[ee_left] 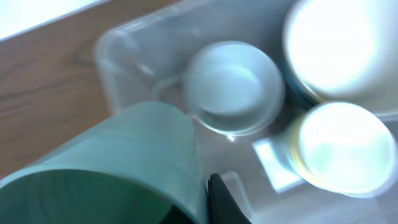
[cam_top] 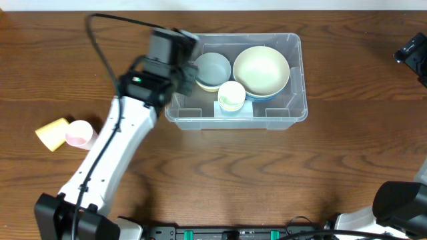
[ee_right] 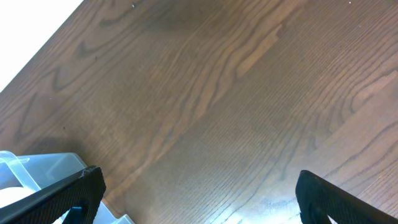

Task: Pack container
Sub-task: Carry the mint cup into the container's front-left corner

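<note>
The green cup will next go down and back to the bin's empty near corner beside the grey-blue bowl (cam_top: pixel 212 69), in my left gripper.
The container (cam_top: pixel 280 110) is a clear plastic bin at the middle of the table, with a white label on its floor. In it sit a grey-blue bowl (cam_top: pixel 212 69), a large cream bowl (cam_top: pixel 261 69) and a small pale cup (cam_top: pixel 231 96). My left wrist (cam_top: pixel 163 57) hangs over the bin's left end. In the left wrist view my left gripper (ee_left: pixel 202 205) is shut on the wall of a green cup (ee_left: pixel 124 162), held above the container (ee_left: pixel 124 50) next to the grey-blue bowl (ee_left: pixel 233 87). My right gripper (ee_right: pixel 199 202) stands open over bare wood, nothing between its fingers.
A yellow cup (cam_top: pixel 52 133) and a pink cup (cam_top: pixel 79 135) lie on the table at the left, beside my left arm. The right arm's base (cam_top: pixel 400 203) is at the bottom right corner. A corner of the container (ee_right: pixel 37 168) shows at the lower left of the right wrist view.
</note>
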You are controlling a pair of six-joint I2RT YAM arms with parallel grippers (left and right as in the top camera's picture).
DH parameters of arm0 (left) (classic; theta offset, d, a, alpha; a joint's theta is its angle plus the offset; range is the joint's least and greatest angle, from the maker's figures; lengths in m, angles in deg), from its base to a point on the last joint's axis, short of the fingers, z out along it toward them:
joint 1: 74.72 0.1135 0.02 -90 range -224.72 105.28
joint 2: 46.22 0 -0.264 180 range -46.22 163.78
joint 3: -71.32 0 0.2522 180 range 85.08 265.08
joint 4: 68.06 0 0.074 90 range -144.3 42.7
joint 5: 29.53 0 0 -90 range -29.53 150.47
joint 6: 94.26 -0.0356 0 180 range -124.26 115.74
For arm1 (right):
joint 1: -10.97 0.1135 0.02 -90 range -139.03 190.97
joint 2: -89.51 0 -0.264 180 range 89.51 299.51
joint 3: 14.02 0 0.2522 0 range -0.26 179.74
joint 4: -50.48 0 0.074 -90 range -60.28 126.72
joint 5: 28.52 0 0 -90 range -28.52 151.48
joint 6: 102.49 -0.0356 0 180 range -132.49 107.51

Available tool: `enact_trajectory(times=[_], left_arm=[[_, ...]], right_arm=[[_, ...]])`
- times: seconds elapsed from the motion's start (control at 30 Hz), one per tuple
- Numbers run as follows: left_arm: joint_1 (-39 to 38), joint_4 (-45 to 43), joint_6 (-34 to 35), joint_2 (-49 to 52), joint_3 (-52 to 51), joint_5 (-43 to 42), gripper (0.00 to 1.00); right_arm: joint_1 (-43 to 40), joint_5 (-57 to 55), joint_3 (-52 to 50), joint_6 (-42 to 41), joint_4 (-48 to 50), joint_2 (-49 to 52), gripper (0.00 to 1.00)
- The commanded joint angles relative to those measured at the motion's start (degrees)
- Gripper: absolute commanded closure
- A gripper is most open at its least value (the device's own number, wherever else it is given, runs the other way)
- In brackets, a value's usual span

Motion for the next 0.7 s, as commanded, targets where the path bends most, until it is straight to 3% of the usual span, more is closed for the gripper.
enact_trajectory(times=[0.0, 0.67], left_arm=[[-3.15, 1.68, -1.68, 1.73, 0.22, 0.15, 0.94], [-4.76, 7.63, -1.62, 17.44, 0.22, 0.11, 0.94]], right_arm=[[-0.11, 0.02, -0.04, -0.81, -0.07, 0.28, 0.01], [-0.11, 0.02, -0.04, -0.81, -0.07, 0.28, 0.01]])
